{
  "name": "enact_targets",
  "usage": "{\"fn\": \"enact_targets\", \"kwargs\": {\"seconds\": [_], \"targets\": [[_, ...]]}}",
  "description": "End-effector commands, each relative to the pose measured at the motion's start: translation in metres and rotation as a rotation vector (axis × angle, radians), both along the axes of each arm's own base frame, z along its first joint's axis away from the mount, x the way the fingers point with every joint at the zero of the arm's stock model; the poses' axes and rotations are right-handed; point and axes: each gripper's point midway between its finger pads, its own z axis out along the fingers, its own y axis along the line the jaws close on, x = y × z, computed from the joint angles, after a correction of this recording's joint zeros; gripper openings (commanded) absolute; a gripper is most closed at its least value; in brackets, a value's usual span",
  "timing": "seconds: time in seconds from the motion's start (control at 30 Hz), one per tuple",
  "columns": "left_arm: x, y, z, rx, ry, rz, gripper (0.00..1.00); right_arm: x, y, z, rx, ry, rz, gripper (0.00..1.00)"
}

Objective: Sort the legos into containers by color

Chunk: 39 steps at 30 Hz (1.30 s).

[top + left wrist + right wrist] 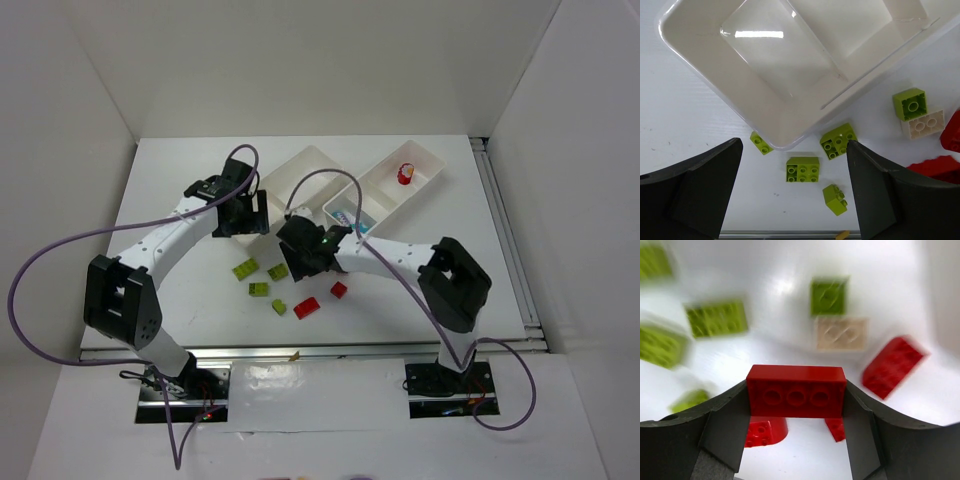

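My right gripper swings outward past the cyan pieces next and releases the red brick over that tray's far section (403,179), since a red object already lies there.
My right gripper (796,399) is shut on a red brick (796,386), held above the table. Below it lie blurred lime green bricks (716,318), a beige brick (841,333) and more red bricks (894,365). In the top view my right gripper (297,258) hangs just near of the two white trays. My left gripper (793,146) is open and empty over the near corner of the left tray (700,60). Several lime bricks (803,169) lie on the table below it. In the top view it (250,222) is at the left tray's (318,158) near end.
The right tray (432,160) holds a red object (405,175) in its far compartment and cyan pieces (350,218) in its near one. Lime bricks (258,290) and red bricks (307,307) are scattered between the arms. The table's front edge (300,348) is close in front of them.
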Motion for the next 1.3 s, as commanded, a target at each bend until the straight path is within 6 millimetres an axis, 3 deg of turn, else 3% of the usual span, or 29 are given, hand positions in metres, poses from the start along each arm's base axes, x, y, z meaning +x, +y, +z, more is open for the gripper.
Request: {"fn": "enact_targets", "kwargs": {"seconds": [0.0,0.07,0.1,0.27,0.3,0.4,0.43,0.67,0.73,0.8,0.9,1.0,1.1,1.17,1.2,1.27], "targets": [[0.004,-0.009,0.019,-0.046,-0.036,-0.021,0.96,0.048,-0.016,0.098,0.130,-0.199,-0.161,0.62],[0.001,-0.011,0.015,-0.053,-0.023,-0.027,0.96,0.070,-0.029,0.123,0.180,-0.237,-0.225,0.62],[-0.002,-0.011,0.016,-0.061,-0.022,-0.031,0.96,0.086,-0.051,0.130,0.179,-0.248,-0.286,0.62],[-0.018,-0.004,0.009,-0.053,0.001,-0.007,0.96,0.143,-0.112,0.146,0.192,-0.299,-0.471,0.62],[-0.021,-0.003,0.013,-0.054,-0.002,-0.007,0.96,0.159,-0.135,0.148,0.186,-0.315,-0.522,0.62],[-0.036,0.003,0.009,-0.047,0.018,-0.006,0.95,0.189,-0.166,0.155,0.186,-0.347,-0.602,0.62],[-0.038,0.003,0.010,-0.052,0.017,0.002,0.95,0.205,-0.187,0.159,0.197,-0.375,-0.654,0.62],[-0.052,0.003,0.009,-0.064,0.023,-0.005,0.94,0.268,-0.243,0.132,0.146,-0.378,-0.731,0.63],[-0.054,0.006,0.009,-0.054,0.028,0.000,0.94,0.284,-0.250,0.122,0.135,-0.370,-0.751,0.70],[-0.051,0.005,0.009,-0.054,0.028,0.000,0.94,0.296,-0.258,0.124,0.117,-0.395,-0.769,0.89],[-0.051,0.012,0.005,-0.015,0.035,0.018,0.94,0.295,-0.257,0.144,0.106,-0.428,-0.762,0.94],[-0.050,0.013,0.005,-0.007,0.032,0.022,0.94,0.278,-0.249,0.158,0.116,-0.445,-0.735,0.94],[-0.048,0.013,0.008,-0.010,0.024,0.022,0.94,0.237,-0.218,0.170,0.131,-0.438,-0.624,0.86],[-0.045,0.014,0.009,0.000,0.019,0.028,0.94,0.193,-0.198,0.158,0.129,-0.390,-0.549,0.84],[-0.044,0.018,0.009,0.026,0.011,0.032,0.94,0.170,-0.168,0.149,0.140,-0.351,-0.465,0.84],[-0.037,0.020,0.018,0.036,-0.020,0.044,0.94,0.119,-0.148,0.119,0.126,-0.251,-0.386,0.84]]}}
